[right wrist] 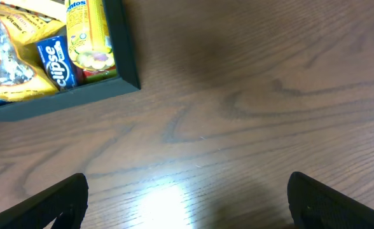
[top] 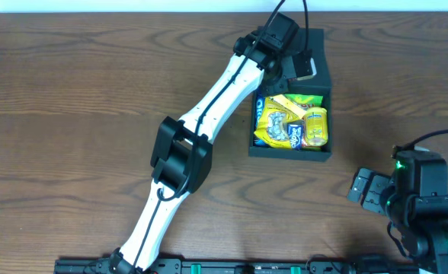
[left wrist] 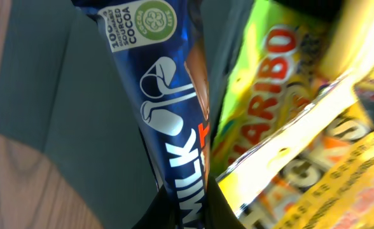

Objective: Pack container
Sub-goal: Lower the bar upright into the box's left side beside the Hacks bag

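My left gripper holds the bar and will next move back toward the yellow tube and down. It will let go of the bar along the inside of the container's far side (top: 310, 95) (left wrist: 228, 60), because yellow packets already crowd the middle.
The dark teal container (top: 289, 152) stands open at the back right of the table, with yellow snack packets (top: 292, 122) inside. My left gripper (top: 285, 70) reaches over its far end. In the left wrist view this gripper (left wrist: 190, 205) is shut on a blue milk chocolate bar (left wrist: 168, 127), which hangs along the container's inner wall (left wrist: 79, 114) beside a yellow Haribo bag (left wrist: 270, 108). My right gripper (top: 363, 189) rests near the front right, open (right wrist: 187, 197) over bare wood with nothing between its fingers. The container's near corner (right wrist: 128, 60) shows at the upper left of that view.
Inside the container lie a blue Eclipse pack (right wrist: 56, 60) and a yellow tube (right wrist: 88, 32). The flap lid (top: 319, 49) stands open at the far side. The left arm (top: 209, 114) stretches diagonally across the middle of the wooden table (top: 72, 114).
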Available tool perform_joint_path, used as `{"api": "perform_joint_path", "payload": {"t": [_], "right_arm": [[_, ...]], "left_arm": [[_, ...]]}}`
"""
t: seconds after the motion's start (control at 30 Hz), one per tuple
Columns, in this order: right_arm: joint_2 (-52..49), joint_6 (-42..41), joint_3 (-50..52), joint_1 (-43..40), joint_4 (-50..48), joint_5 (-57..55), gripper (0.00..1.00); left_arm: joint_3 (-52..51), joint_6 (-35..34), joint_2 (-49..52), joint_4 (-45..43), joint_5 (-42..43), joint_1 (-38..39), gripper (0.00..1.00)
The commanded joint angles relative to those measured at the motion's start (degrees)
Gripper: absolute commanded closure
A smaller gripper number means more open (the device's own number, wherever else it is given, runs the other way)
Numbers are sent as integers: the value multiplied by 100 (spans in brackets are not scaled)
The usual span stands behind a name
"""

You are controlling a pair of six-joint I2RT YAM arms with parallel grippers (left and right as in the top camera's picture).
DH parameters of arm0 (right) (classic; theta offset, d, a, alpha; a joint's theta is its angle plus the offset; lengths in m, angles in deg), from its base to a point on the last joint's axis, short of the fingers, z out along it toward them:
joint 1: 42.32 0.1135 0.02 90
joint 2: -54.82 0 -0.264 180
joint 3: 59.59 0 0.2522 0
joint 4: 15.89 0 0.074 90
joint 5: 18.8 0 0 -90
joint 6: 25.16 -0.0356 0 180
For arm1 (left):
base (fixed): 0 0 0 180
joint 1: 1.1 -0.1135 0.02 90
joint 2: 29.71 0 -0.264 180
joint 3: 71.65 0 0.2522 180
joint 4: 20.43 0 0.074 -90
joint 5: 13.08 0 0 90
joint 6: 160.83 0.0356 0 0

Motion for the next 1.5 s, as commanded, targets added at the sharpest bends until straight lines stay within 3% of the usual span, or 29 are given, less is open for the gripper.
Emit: {"api": "perform_joint_path", "payload": {"t": [0.0, 0.13, 0.33, 0.57, 1.47], "right_arm": [[13, -31, 33, -46, -2, -63, 1], [13, -33, 33, -46, -2, -122, 1], [13, -31, 33, -46, 0, -122, 1], [13, -33, 33, -46, 2, -122, 1], [13, -33, 33, -46, 0, -146, 1]], "left_arm": [[103, 33, -35, 31, 245, 175, 94], [103, 44, -35, 214, 24, 378, 94], [101, 227, -37, 358, -1106, 645, 94], [101, 483, -37, 334, -1779, 645, 94], [101, 599, -37, 656, -1499, 951, 94]]}}
